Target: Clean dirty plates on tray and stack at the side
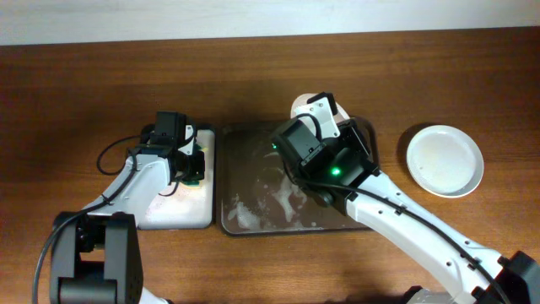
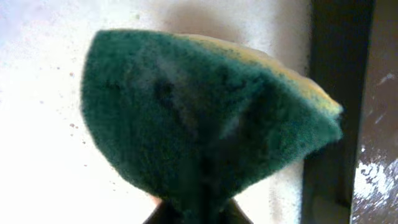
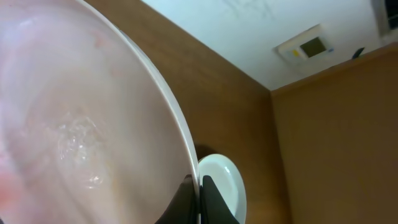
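Next, my right gripper will carry the white plate (image 1: 302,105) over the pale green plate (image 1: 445,160), lower and release, since that lies below and to its right in the overhead view.
My right gripper (image 3: 199,186) is shut on the rim of a white plate (image 3: 81,124) and holds it tilted above the dark tray (image 1: 245,148). The plate's inside is wet, with foam and a faint pink tinge. In the overhead view only an edge of this plate (image 1: 302,105) shows past the right wrist. A pale green plate (image 1: 445,160) lies on the table at the right, also in the right wrist view (image 3: 222,183). My left gripper (image 2: 198,214) is shut on a green sponge (image 2: 205,118) with a yellow back. No third plate shows.
The sponge hangs over the smaller tray with a white inside (image 1: 173,211), left of the dark tray. Its dark rim (image 2: 339,68) shows in the left wrist view. Foam and water lie on the dark tray's floor (image 1: 253,211). The right arm (image 1: 405,224) crosses the table's front right.
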Available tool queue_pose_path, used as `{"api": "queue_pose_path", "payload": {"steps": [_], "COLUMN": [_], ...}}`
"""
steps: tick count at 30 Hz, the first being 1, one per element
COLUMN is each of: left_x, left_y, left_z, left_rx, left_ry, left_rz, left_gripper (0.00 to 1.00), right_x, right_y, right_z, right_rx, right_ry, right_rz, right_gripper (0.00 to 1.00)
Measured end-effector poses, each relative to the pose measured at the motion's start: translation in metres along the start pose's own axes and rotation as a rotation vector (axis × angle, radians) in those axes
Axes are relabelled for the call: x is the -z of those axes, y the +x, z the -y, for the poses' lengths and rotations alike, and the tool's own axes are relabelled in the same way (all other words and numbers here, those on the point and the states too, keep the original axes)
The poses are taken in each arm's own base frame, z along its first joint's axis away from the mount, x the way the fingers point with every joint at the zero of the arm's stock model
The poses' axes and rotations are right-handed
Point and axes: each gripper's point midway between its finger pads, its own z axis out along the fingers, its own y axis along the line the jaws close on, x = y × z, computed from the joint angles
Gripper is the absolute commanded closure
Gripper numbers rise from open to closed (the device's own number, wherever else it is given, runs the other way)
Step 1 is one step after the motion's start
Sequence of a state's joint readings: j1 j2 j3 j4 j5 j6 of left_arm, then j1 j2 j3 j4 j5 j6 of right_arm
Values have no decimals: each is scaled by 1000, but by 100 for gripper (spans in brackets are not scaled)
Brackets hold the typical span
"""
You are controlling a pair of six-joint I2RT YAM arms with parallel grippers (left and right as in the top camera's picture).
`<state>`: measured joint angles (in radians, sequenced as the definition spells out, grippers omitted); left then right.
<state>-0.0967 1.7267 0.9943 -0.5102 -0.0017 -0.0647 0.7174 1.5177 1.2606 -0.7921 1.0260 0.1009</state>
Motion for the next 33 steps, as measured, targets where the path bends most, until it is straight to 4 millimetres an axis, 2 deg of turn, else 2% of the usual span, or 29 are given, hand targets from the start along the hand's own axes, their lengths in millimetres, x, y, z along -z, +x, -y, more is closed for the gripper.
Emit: {"api": "queue_pose_path", "payload": {"steps": [2, 7, 8, 9, 10, 11, 12, 14, 23, 26, 28, 29, 31, 32, 33], "left_x": [0, 5, 21, 47, 63, 93, 105, 104, 103, 103, 103, 103, 103, 103, 103], "left_y": [0, 1, -8, -21, -26, -29, -27, -13, -11, -11, -10, -9, -9, -9, -9], "left_z": [0, -1, 0, 1, 2, 2, 2, 1, 1, 1, 1, 0, 0, 0, 0], "left_rx": [-4, -2, -3, 0, 4, 4, 4, 4, 4, 4, 4, 4, 5, 4, 5], "left_ry": [0, -1, 3, 11, 13, 17, 18, 14, 14, 14, 14, 13, 13, 13, 13], "left_rz": [0, -3, 49, 130, 168, 224, 236, 178, 172, 171, 168, 165, 163, 161, 161], "left_gripper": [42, 18, 7, 0, 0, 0, 0, 1, 1, 0, 0, 1, 1, 1, 1], "right_x": [0, 0, 0, -1, -1, -2, -2, -2, -6, -27, -67, -90, -115, -133, -146], "right_y": [0, 0, 0, 1, 1, 2, 2, 2, -3, 7, 36, 58, 97, 137, 175], "right_z": [4, 1, -2, -5, -6, -6, -6, -7, -8, -2, 17, 35, 59, 91, 114], "right_rx": [0, -1, -1, -2, -3, -3, -5, -3, -54, -145, -331, -450, -649, -797, -926], "right_ry": [20, 4, -12, -31, -37, -43, -44, -48, -65, -110, -188, -205, -276, -246, -221], "right_rz": [2, 0, -1, -6, -8, -10, -10, -10, -4, -70, -216, -307, -449, -556, -647], "right_gripper": [96, 96, 96, 96, 96, 96, 96, 96, 96, 96, 96, 96, 96, 96, 96]}}
